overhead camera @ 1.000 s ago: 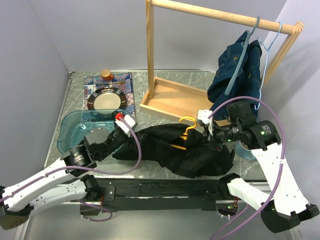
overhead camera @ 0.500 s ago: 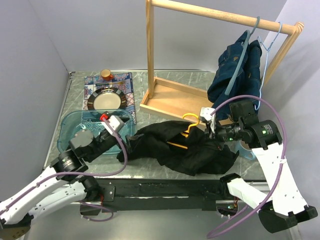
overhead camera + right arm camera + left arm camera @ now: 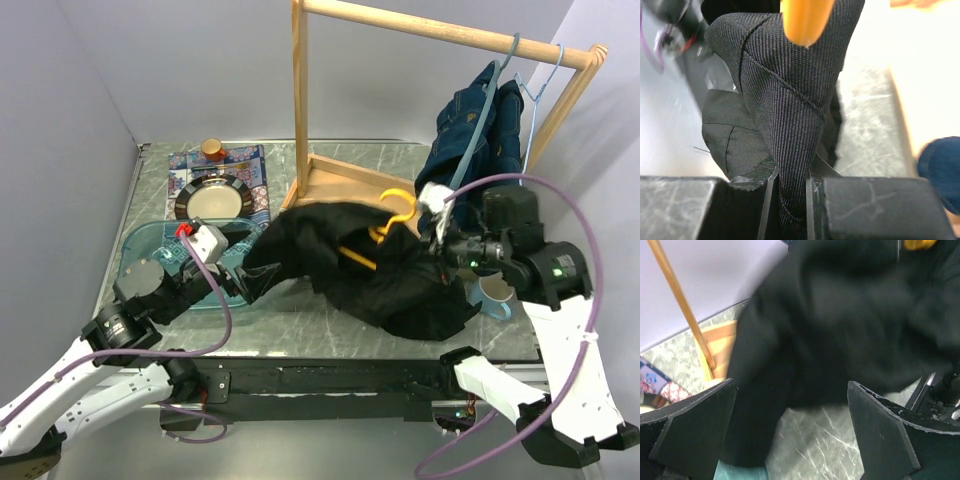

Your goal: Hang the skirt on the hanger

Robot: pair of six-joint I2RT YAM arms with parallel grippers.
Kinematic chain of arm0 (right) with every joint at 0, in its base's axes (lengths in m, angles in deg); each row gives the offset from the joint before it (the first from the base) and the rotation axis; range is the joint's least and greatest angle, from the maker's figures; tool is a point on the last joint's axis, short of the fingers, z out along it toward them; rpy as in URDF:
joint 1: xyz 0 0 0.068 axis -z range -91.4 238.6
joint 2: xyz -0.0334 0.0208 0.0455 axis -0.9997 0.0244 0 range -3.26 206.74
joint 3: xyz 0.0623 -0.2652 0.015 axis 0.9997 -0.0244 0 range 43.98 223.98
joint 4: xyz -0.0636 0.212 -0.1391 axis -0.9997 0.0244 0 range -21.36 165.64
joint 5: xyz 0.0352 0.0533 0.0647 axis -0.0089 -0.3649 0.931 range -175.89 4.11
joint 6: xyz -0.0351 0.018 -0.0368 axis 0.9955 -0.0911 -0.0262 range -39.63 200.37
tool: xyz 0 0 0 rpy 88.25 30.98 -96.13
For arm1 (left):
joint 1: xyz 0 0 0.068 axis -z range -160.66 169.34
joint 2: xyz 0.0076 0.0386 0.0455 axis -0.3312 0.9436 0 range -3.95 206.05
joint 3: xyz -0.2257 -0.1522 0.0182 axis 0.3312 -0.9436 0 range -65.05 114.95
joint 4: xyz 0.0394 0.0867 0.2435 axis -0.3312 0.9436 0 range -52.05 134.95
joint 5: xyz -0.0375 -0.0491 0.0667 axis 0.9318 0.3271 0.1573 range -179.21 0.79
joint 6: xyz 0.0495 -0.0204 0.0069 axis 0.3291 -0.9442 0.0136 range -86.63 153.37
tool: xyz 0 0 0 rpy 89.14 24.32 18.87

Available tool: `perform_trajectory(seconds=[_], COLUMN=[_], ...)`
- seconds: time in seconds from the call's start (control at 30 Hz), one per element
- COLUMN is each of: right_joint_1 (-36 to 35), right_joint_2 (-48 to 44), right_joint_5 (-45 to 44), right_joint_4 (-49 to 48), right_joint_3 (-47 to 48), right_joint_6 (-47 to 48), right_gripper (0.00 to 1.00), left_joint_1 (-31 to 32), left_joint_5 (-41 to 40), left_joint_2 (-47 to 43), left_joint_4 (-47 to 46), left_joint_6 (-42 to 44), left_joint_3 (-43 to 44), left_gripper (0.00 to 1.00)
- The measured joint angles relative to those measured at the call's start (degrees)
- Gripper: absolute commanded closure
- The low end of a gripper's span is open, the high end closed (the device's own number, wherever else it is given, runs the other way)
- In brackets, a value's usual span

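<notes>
My right gripper rises outward next, hooks the yellow hanger (image 3: 392, 212) onto the wooden bar (image 3: 450, 31) and releases the skirt. That bar runs above and outward of my gripper.
The black skirt (image 3: 350, 260) hangs lifted above the table, draped over a yellow hanger (image 3: 392, 212) whose hook shows at its top. My right gripper (image 3: 440, 235) is shut on a fold of the skirt (image 3: 790, 125), with the yellow hanger (image 3: 805, 20) just above the pinch. My left gripper (image 3: 245, 275) is open and empty, drawn back from the skirt's left edge; in the left wrist view the skirt (image 3: 840, 320) hangs ahead of my open fingers (image 3: 890, 435), over bare table.
A wooden rack (image 3: 340, 190) stands at the back with a rail (image 3: 450, 35) holding a denim garment (image 3: 470, 140) on a blue hanger. A blue tub (image 3: 150, 255), a plate (image 3: 210, 200) on a patterned mat and a light blue cup (image 3: 495, 295) are on the table.
My right gripper has lifted the skirt and hanger up and back toward the rack. My left gripper has let go of the skirt and drawn back to the left.
</notes>
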Motion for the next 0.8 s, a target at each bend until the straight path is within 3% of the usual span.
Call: perform_trajectory(seconds=[0.4, 0.8], right_joint_1=[1.11, 4.20], right_joint_2=[9.03, 18.14], right_joint_5=[-8.55, -16.74], right_joint_4=[-10.14, -15.08], right_joint_3=[17.49, 21.20], right_joint_6=[-20.68, -33.64], right_gripper=[1.00, 1.00], left_joint_1=[-0.09, -0.09], left_joint_5=[-3.87, -5.84], left_joint_2=[-13.53, -14.88], left_joint_4=[2.03, 4.59], left_joint_6=[-5.57, -6.60], left_joint_3=[-4.74, -5.49], left_gripper=[0.03, 0.03])
